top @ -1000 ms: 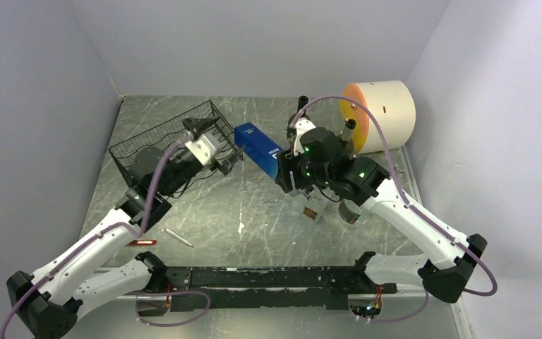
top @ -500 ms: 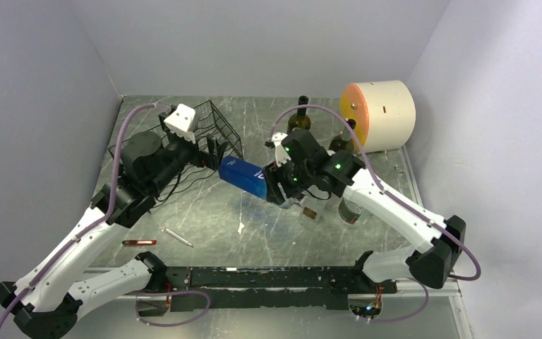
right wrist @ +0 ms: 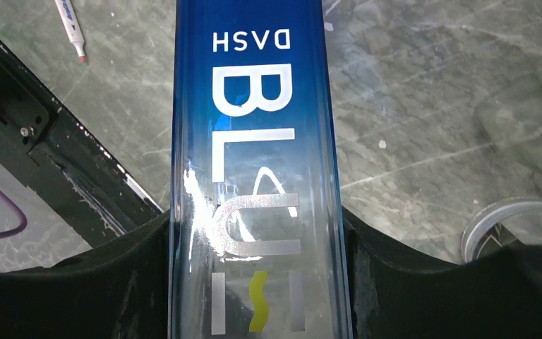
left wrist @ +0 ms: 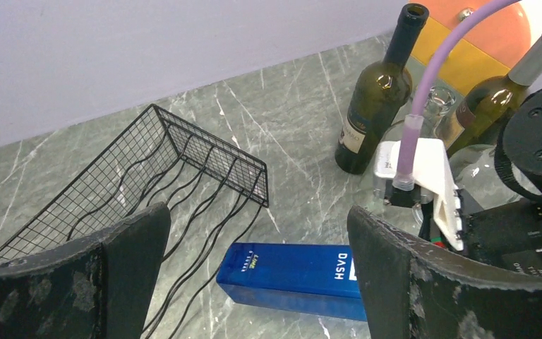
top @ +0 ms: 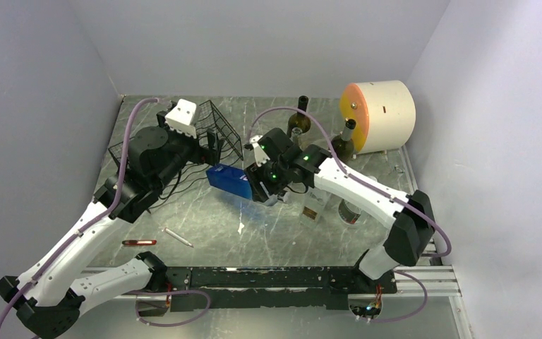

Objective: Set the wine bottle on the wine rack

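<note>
My right gripper turns and carries the bottle outward onto the rack's rods by the rack's mesh end (top: 229,157) next, since these lie to its left in the top view.
The wine rack (top: 220,124), black wire mesh with wavy rods, stands at the back left; it also shows in the left wrist view (left wrist: 148,166). My right gripper (top: 260,185) is shut on the clear end of a blue square bottle (top: 229,181) marked DASH BLU (right wrist: 254,127). The bottle is held lying, its blue end pointing left, just right of the rack's front. My left gripper (top: 212,150) is open and empty. It hangs over the rack's right end, and the blue bottle (left wrist: 296,272) lies below and between its fingers (left wrist: 130,244).
A dark green wine bottle (top: 299,120) and a second wine bottle (top: 344,140) stand at the back right, next to a white drum with an orange face (top: 381,109). Clear glass items (top: 350,210) stand under the right arm. A pen (top: 176,236) and a red stick (top: 139,242) lie front left.
My right arm has carried the blue bottle left and lower, toward the rack. My left arm has stayed over the rack and turned, and its gripper now faces the bottle.
</note>
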Robot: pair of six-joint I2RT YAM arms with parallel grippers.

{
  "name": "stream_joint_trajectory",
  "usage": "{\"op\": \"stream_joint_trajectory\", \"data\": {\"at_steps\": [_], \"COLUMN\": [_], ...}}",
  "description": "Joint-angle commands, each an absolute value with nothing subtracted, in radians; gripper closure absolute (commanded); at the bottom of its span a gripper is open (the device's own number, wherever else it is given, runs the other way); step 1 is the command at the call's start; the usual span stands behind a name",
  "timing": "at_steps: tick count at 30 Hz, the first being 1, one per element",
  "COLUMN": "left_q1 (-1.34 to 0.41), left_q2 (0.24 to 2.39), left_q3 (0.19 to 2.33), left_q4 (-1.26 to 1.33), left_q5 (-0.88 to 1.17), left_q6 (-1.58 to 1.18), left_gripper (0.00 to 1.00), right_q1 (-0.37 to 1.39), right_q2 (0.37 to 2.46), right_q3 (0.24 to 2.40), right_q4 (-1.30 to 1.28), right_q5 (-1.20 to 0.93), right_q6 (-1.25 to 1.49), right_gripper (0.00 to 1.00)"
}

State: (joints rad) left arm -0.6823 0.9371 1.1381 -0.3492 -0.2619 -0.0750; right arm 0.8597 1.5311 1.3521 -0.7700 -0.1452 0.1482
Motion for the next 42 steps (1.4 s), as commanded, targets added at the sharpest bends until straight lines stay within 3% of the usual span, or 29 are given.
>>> {"op": "stream_joint_trajectory", "data": {"at_steps": [1, 20, 32, 42], "left_q1": [-0.685, -0.684, -0.685, -0.685], "left_q2": [0.934, 0.959, 1.024, 1.053], "left_q3": [1.179, 1.202, 1.229, 1.247], "left_q4": [-0.325, -0.346, -0.345, -0.351], "left_q5": [-0.28, -0.251, -0.253, -0.251], "left_q6": [-0.057, -0.048, -0.037, -0.049], "left_gripper": [0.01, 0.01, 0.01, 0.01], "right_q1": [0.872, 0.885, 0.894, 0.887], "right_q2": [1.533, 1.599, 1.666, 1.785], "right_q3": [1.409, 1.253, 1.137, 1.185], "right_q4": [-0.535, -0.109, 0.254, 0.348], "right_q5": [-0.17, -0.12, 0.077, 0.189], "right_q6": [0.127, 0.101, 0.081, 0.103], "right_gripper": [1.0, 1.0, 1.0, 1.0]}}
